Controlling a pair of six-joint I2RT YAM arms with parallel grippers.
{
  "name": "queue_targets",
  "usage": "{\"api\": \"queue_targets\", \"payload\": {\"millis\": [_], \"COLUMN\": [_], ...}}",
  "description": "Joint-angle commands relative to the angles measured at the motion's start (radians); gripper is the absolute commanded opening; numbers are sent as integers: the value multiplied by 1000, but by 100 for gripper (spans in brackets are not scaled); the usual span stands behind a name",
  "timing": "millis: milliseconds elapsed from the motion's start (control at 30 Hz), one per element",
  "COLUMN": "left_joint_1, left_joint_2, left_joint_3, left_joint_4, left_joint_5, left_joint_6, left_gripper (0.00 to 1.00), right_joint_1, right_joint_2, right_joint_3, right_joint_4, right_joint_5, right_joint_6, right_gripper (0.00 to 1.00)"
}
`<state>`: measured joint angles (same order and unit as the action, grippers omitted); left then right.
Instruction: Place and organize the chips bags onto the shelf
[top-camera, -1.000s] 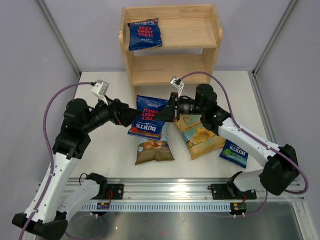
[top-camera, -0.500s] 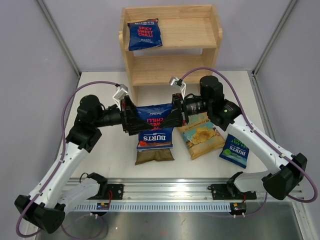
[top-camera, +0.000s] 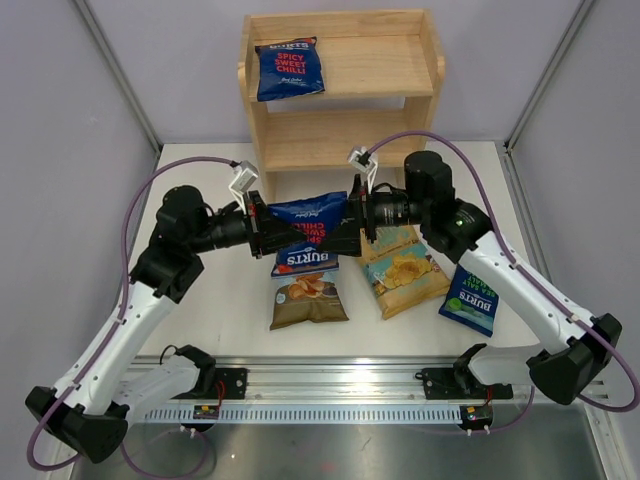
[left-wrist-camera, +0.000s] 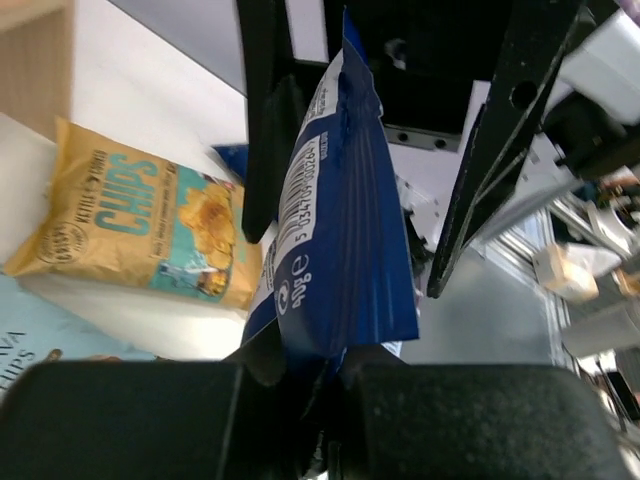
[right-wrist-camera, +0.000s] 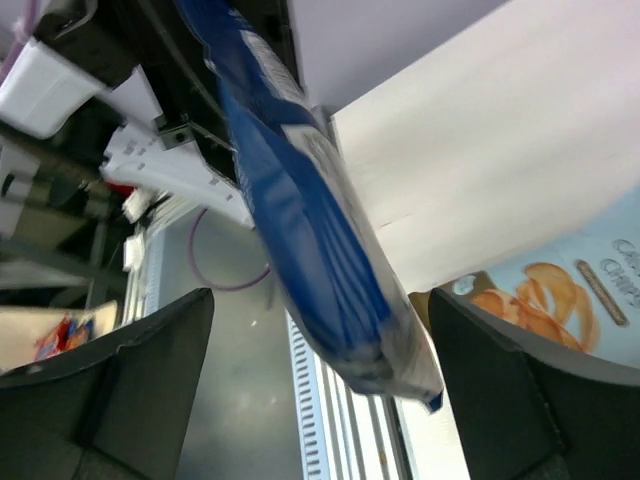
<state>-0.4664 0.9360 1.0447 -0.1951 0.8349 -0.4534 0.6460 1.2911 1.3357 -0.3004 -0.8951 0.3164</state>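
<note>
My right gripper tilts upward next, then rises onto the hanging Burts bag's loose end and closes.
A dark blue Burts chips bag (top-camera: 305, 232) with red lettering hangs above the table between my two arms. My left gripper (top-camera: 263, 228) is shut on its left end; in the left wrist view the bag (left-wrist-camera: 335, 240) rises from the closed left gripper (left-wrist-camera: 335, 372). My right gripper (top-camera: 356, 226) is open, its fingers (right-wrist-camera: 135, 385) standing wide on either side of the bag's (right-wrist-camera: 300, 215) other end without pinching it. Another blue Burts bag (top-camera: 290, 68) lies on the top tier of the wooden shelf (top-camera: 345, 135).
On the table lie a pale-blue and olive Cassava bag (top-camera: 308, 298), a yellow and teal chips bag (top-camera: 405, 272) (left-wrist-camera: 150, 225), and a small blue green-marked Burts bag (top-camera: 470, 305) at the right. The shelf's lower tier (top-camera: 340, 148) holds nothing. Purple cables arc over both arms.
My left gripper came in and shut on the bag's left end. The right gripper, which held the bag, has opened. The bag now sits slightly higher, nearer the shelf.
</note>
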Motion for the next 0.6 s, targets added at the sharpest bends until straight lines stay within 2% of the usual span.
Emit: {"api": "queue_targets", "payload": {"millis": [0,133,200,333,367,433,567], "left_joint_1": [-2,-2,-2,-2,-2,-2,-2], "left_joint_2": [-17,-8,-6,-6,-5,-3,6], "left_joint_3": [80,123,144,166,169,164,120], "left_joint_4": [20,22,40,112,152,190,441], "left_joint_5": [-141,-184,-218,-279,-287,-310,-326], "left_joint_6": [-50,-86,-119,-203,-223,-290,-439], "left_gripper": [7,7,8,9,9,10,9], "right_joint_1": [-9,-9,-9,-9,-9,-9,-9], "right_joint_2": [-88,-148,-205,-303,-317,-343,-331], "right_joint_3": [-1,-39,-104,-312,-341,-394,-467], "right_joint_4": [-26,-29,45,286,404,473,732], "right_joint_5": [278,487,551,437,426,417,358], "right_joint_6": [10,53,85,140,195,249,454], "right_gripper": [99,100,99,99,99,99,100]}}
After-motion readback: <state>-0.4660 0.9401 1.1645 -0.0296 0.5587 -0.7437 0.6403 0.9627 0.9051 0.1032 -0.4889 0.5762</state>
